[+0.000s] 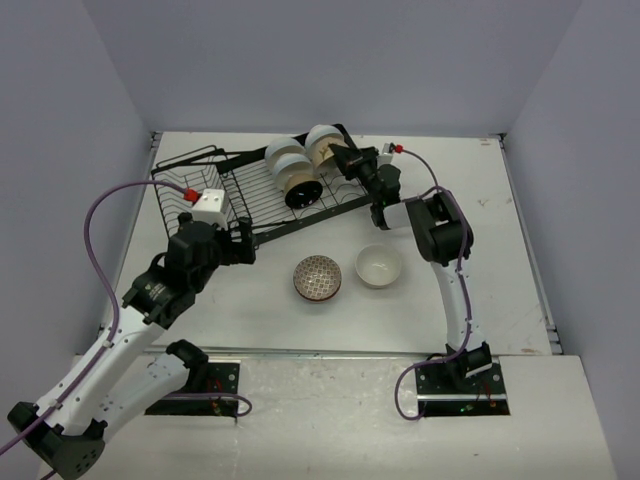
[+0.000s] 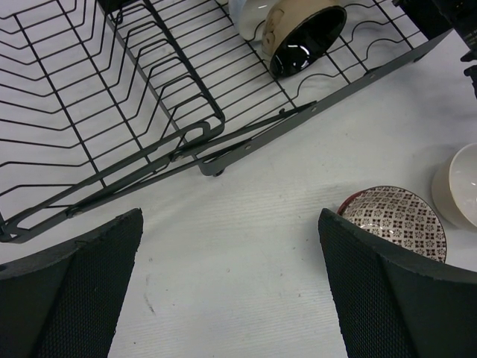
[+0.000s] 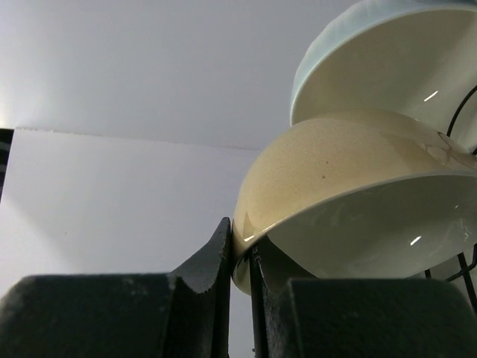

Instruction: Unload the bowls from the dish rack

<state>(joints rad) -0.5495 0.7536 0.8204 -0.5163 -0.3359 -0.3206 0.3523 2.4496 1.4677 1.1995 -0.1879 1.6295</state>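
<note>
The robot's right gripper will next move the cream-tan bowl back and down into the empty upright white bowl and let go of it.
The black wire dish rack stands at the back left of the table. Several bowls stand on edge in its right end: white ones, a tan one with a dark inside and a cream-tan one. My right gripper is shut on the rim of the cream-tan bowl, with a white bowl right behind it. A red-patterned bowl and a white bowl sit upright on the table. My left gripper is open and empty over the table, by the rack's front edge.
The left wrist view shows the patterned bowl just beside the right finger, the white bowl at the right edge and the dark-inside bowl in the rack. Grey walls enclose the table.
</note>
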